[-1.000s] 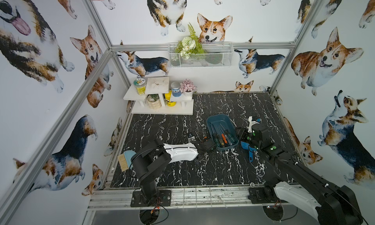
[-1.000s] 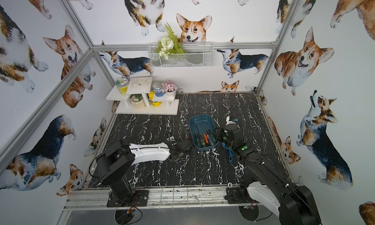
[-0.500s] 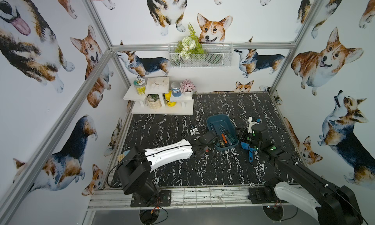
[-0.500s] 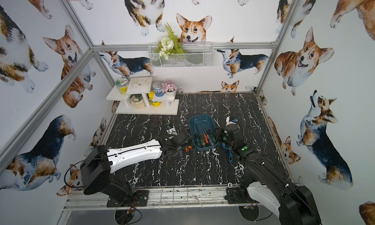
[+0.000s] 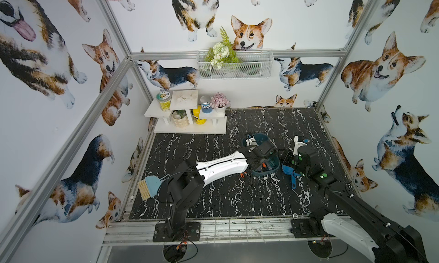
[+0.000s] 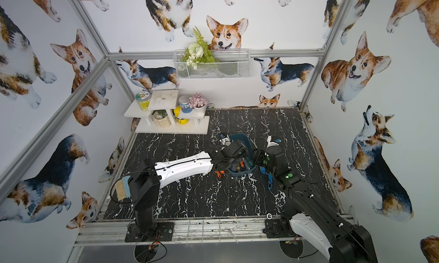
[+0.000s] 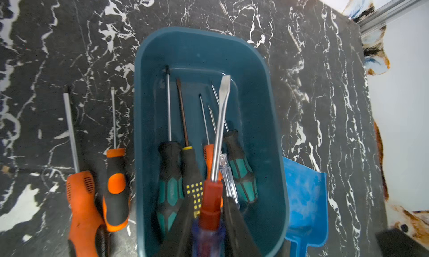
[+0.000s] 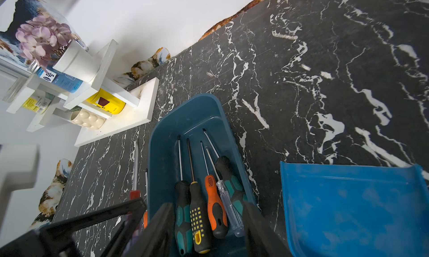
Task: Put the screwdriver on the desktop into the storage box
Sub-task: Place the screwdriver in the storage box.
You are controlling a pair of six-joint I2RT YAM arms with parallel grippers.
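Next, my left gripper lowers into the teal storage box (image 7: 257, 100) and releases the red and blue screwdriver over the yellow-dotted screwdriver handle (image 7: 193, 187), which lies below the gripper's fingers.
My left gripper (image 7: 210, 202) is shut on a screwdriver (image 7: 220, 128) with a red and blue handle and a flat blade. It hangs tilted over the teal storage box (image 7: 257, 100), blade toward the far end. Several screwdrivers lie inside the box. Two orange-handled screwdrivers (image 7: 81, 197) (image 7: 116, 186) lie on the black marbled desktop (image 7: 69, 47) beside the box; one of them shows in both top views (image 5: 242, 175) (image 6: 219, 173). My right gripper (image 8: 207, 206) is open, its jaws apart over the box's near end (image 8: 192, 114), gripping nothing that I can see.
A blue dustpan (image 5: 288, 171) (image 8: 348, 209) lies on the right of the box, close to my right arm. A white tiered shelf (image 5: 190, 128) with jars stands at the back left. A blue brush (image 5: 148, 187) lies at the front left. A wire basket (image 5: 235, 64) hangs on the back wall.
My left arm has reached right and away from its base, carrying the red-handled screwdriver from beside the box to over it. The right arm has shifted slightly to the right and toward the front.
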